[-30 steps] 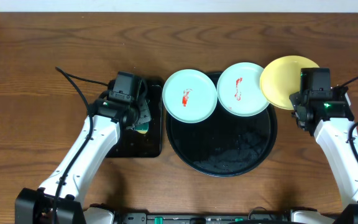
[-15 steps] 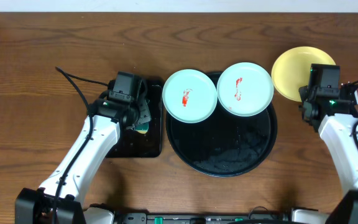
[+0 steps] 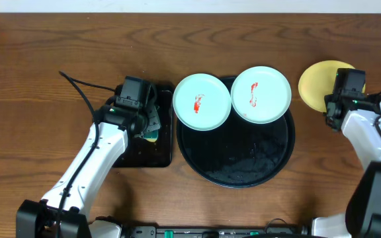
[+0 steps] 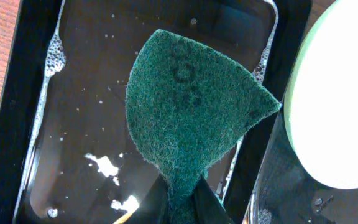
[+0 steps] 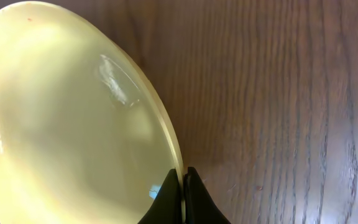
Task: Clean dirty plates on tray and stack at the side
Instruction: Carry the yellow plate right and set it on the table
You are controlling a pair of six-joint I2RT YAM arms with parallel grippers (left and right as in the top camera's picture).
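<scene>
My right gripper moves down toward the bare wood beneath the yellow plate [image 3: 317, 84] next and releases the plate's rim, since the plate still hangs tilted above it.
Two pale mint plates, each with a red smear, rest on the back rim of the round black tray [image 3: 237, 162]: the left plate [image 3: 202, 101] and the right plate [image 3: 260, 94]. The pale yellow plate [image 3: 317, 84] is held tilted over the wood at the far right; it fills the left half of the right wrist view [image 5: 67, 118]. My right gripper [image 5: 183, 180] is shut on its rim. My left gripper [image 4: 185, 202] is shut on a green scouring pad [image 4: 191, 109] above the small rectangular black tray [image 4: 73, 112]. The left mint plate's edge shows in the left wrist view [image 4: 337, 106].
The rectangular black tray [image 3: 167, 142] left of the round tray holds wet foam and soapy water. A black cable [image 3: 78, 86] runs over the table at the left. Bare wood lies right of the yellow plate [image 5: 278, 93].
My right gripper has carried the yellow plate to the right, away from the round tray and off the right mint plate. The left arm has not moved.
</scene>
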